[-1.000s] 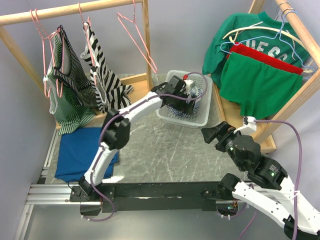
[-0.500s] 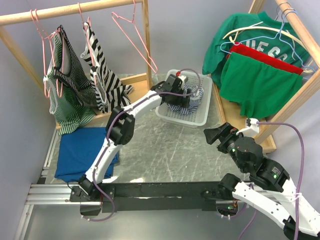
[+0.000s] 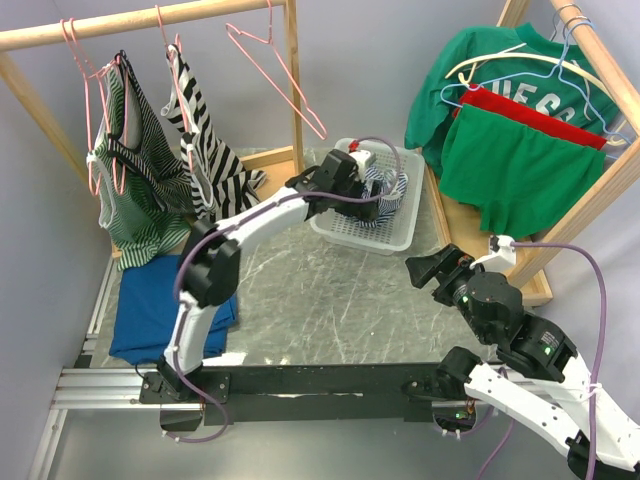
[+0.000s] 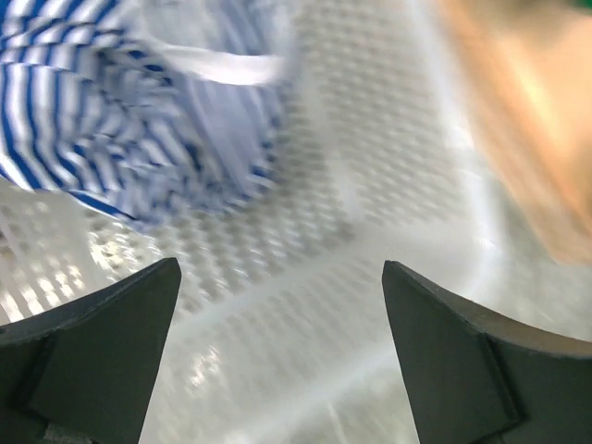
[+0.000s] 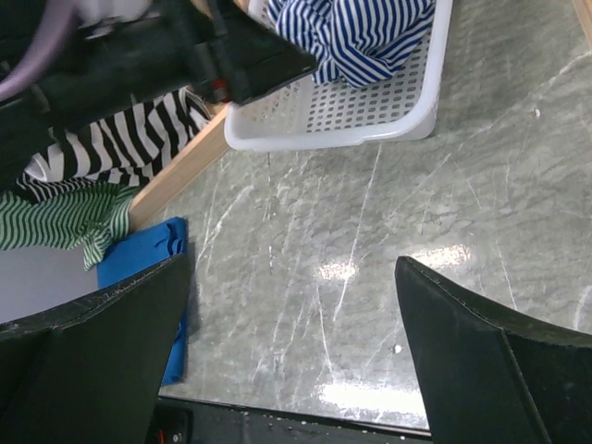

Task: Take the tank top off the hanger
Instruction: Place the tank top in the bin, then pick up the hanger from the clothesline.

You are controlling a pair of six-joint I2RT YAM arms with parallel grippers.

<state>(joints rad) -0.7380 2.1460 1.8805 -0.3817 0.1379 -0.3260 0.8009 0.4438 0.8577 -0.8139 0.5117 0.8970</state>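
Note:
Next, my left gripper will swing up to the near end of the black-and-white top's hanger (image 3: 189, 157), as that hangs above it, to its left in the top view.
A blue-and-white striped tank top (image 3: 393, 188) lies crumpled in the white mesh basket (image 3: 385, 240). My left gripper (image 3: 372, 200) hovers over the basket's near-left side, open, with nothing between its fingers. In the left wrist view the tank top (image 4: 120, 120) lies beyond the left gripper (image 4: 282, 268), over the blurred basket floor (image 4: 388, 139). An empty pink hanger (image 3: 275, 70) hangs tilted on the left rack's rod. My right gripper (image 3: 420, 268) is open above the marble table; in its own view the right gripper (image 5: 291, 264) has only bare table between its fingers, well short of the basket (image 5: 370, 129) and tank top (image 5: 361, 32).
On the left rack hang a green striped top (image 3: 135, 190) and a black-and-white striped top (image 3: 205, 155) on pink hangers. A blue cloth (image 3: 160, 300) lies at the table's left. The right rack holds green and red garments (image 3: 510, 150).
My left gripper has drawn back a little to the left over the basket. The empty pink hanger has swung to the right. The right arm has barely shifted.

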